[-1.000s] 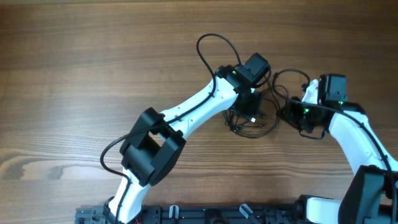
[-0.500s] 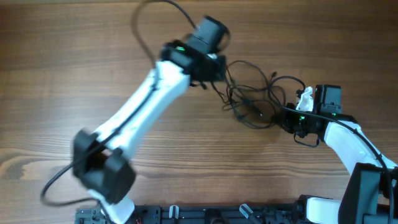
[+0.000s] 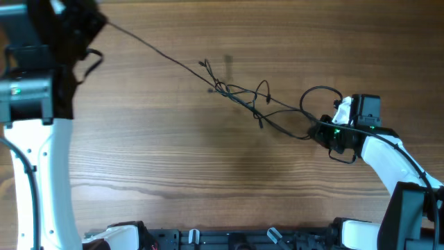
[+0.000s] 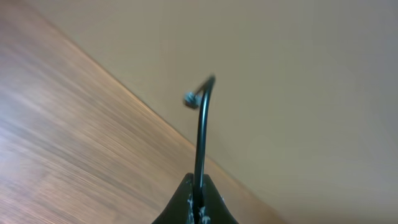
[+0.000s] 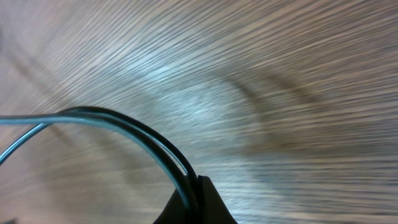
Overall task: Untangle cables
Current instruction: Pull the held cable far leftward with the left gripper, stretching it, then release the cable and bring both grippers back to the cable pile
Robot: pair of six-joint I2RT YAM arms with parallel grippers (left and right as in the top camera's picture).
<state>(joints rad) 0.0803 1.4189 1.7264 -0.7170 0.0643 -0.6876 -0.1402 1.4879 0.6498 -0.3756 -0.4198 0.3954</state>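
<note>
The cable end in my left gripper needs to be let go over the bare wood beside the loops. My left gripper is high and the line is taut, so it will come down toward the knot next.
The thin black cables (image 3: 243, 97) stretch in a taut line from upper left to right, with a knot of loops mid-table. My left gripper (image 3: 90, 21) is at the far upper left, shut on one cable end. In the left wrist view the cable (image 4: 200, 137) rises from the shut jaws (image 4: 198, 202) to a small metal-tipped plug (image 4: 190, 99). My right gripper (image 3: 320, 130) is at the right, shut on the cables. In the right wrist view two cable strands (image 5: 118, 124) curve out of the shut jaws (image 5: 194, 199).
The wooden table (image 3: 208, 187) lies under everything. The left arm (image 3: 48, 173) stands along the left edge. The right arm (image 3: 388, 156) reaches in from the lower right. A black rail (image 3: 243, 239) runs along the front edge.
My left gripper has swept far up and left with a cable end, pulling the bundle out into a long line. My right gripper has held its place on the cables.
</note>
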